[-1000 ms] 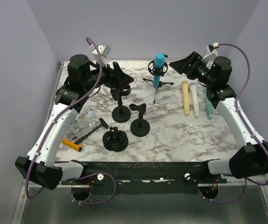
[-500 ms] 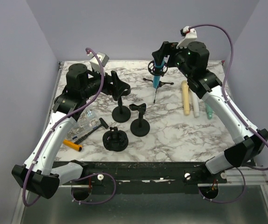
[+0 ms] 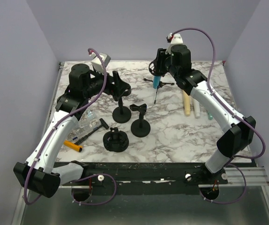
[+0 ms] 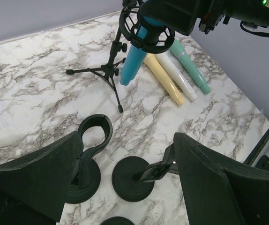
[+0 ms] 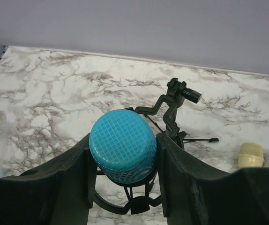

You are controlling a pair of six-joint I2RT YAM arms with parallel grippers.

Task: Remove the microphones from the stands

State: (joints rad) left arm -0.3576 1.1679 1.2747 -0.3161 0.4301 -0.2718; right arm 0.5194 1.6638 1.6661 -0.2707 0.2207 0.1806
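Observation:
The robot's right gripper will next lift off the ring mount, draw back and come down to the bare tabletop beside the clip stand, because that patch is empty.
The blue microphone [image 5: 123, 145] sits in the ring mount of a small black tripod stand [image 5: 173, 110] at the back middle of the table. My right gripper [image 5: 123, 143] is shut on its mesh head, one finger on each side. In the top view the right gripper [image 3: 160, 63] hides the head and only the blue body [image 3: 158, 80] shows above the tripod legs [image 3: 157, 89]. The left wrist view shows the microphone [image 4: 133, 58] leaning in the stand [image 4: 108, 72]. My left gripper [image 4: 127, 140] is open and empty, hovering over two black clip stands [image 3: 122, 114].
Yellow [image 3: 186, 98], white [image 3: 195, 105] and green [image 3: 209, 111] microphones lie side by side right of the tripod. A second clip stand [image 3: 140, 126] and a black ring mount [image 3: 115, 140] sit mid-table. A hammer-like tool [image 3: 90, 131], an orange tool [image 3: 72, 145] and a plastic bag [image 3: 80, 123] lie at left.
My right arm swung left from the table's back right corner to the tripod, and its fingers now clasp the microphone's head. The left arm shifted only slightly.

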